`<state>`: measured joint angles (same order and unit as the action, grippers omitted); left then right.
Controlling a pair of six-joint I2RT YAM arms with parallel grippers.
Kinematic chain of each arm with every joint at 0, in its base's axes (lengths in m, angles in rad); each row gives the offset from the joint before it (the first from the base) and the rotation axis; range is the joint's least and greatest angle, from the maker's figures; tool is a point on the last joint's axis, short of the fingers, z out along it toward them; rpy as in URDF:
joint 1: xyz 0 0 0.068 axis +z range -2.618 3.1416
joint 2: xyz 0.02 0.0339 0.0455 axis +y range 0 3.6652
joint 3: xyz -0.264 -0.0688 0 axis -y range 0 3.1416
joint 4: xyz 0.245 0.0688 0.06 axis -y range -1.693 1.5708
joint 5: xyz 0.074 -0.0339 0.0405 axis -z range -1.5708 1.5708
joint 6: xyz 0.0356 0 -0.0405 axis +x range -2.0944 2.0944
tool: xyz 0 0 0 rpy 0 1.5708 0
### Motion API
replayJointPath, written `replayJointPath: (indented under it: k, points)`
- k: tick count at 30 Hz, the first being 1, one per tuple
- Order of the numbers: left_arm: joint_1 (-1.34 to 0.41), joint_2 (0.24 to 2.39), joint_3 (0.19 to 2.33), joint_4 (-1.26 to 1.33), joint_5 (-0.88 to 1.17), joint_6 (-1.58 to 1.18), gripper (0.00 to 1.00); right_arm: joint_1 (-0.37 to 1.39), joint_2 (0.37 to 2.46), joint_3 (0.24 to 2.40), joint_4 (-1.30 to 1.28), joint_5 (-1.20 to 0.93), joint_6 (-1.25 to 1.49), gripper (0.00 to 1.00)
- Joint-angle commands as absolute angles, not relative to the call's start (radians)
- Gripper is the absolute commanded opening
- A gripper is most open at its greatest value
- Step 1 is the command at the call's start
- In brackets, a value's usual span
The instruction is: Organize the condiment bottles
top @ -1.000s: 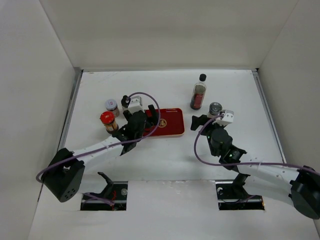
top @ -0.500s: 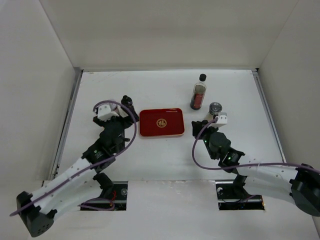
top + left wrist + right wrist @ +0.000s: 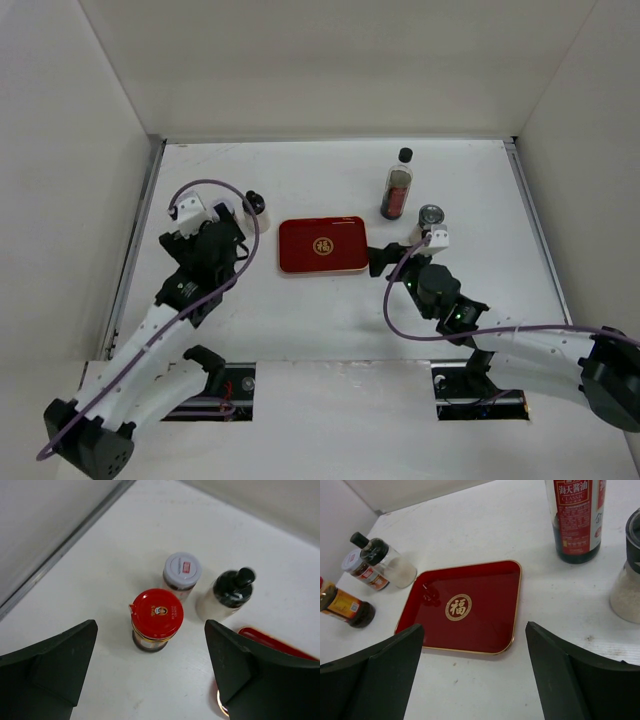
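Observation:
The red-lidded brown jar is below my left gripper, lined up between its open fingers, so I will lower the gripper around the red lid (image 3: 158, 612) and close it.
In the left wrist view a red-lidded brown jar (image 3: 156, 615) stands upright, with a silver-grey-lidded jar (image 3: 182, 571) and a small white black-capped bottle (image 3: 227, 592) just behind it. My left gripper (image 3: 150, 680) is open and empty, above and short of the red-lidded jar. In the top view it (image 3: 222, 236) covers the red-lidded jar; the white bottle (image 3: 255, 205) and part of the grey-lidded jar show. The tall dark-filled bottle (image 3: 397, 188) and the second silver-lidded jar (image 3: 431, 215) stand right of the red tray (image 3: 322, 245). My right gripper (image 3: 390, 254) is open and empty at the tray's near right corner.
The right wrist view shows the tray (image 3: 485, 625) bare, the tall bottle (image 3: 575, 520) and silver-lidded jar (image 3: 626, 590) at right, the other three bottles at far left. White walls enclose the table on three sides; a metal rail (image 3: 140, 215) runs along the left.
My left arm has swung left, off the tray's left edge, and now hangs over the left group of bottles. My right gripper has shifted slightly left toward the tray.

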<state>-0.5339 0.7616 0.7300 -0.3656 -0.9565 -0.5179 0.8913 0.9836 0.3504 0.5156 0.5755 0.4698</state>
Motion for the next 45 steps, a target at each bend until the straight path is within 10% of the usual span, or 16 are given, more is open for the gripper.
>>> replayJointPath:
  k: [1, 17, 29, 45]
  points:
    - [-0.414, 0.828, 0.735, -0.378, -0.760, -0.560, 0.90, 0.897, 0.988, 0.376, 0.546, 0.537, 0.476, 0.91]
    - [-0.260, 1.120, 0.647, -0.101, -0.627, -0.551, 0.88, 0.890, 1.025, 0.377, 0.572, 0.483, 0.483, 0.96]
    - [-0.238, 1.076, 0.581, -0.034, -0.661, -0.548, 0.44, 0.869, 1.037, 0.368, 0.591, 0.479, 0.494, 0.97]
    - [-0.695, 1.098, 0.840, 0.049, -0.735, -0.471, 0.37, 0.857, 1.032, 0.362, 0.597, 0.479, 0.503, 0.94]
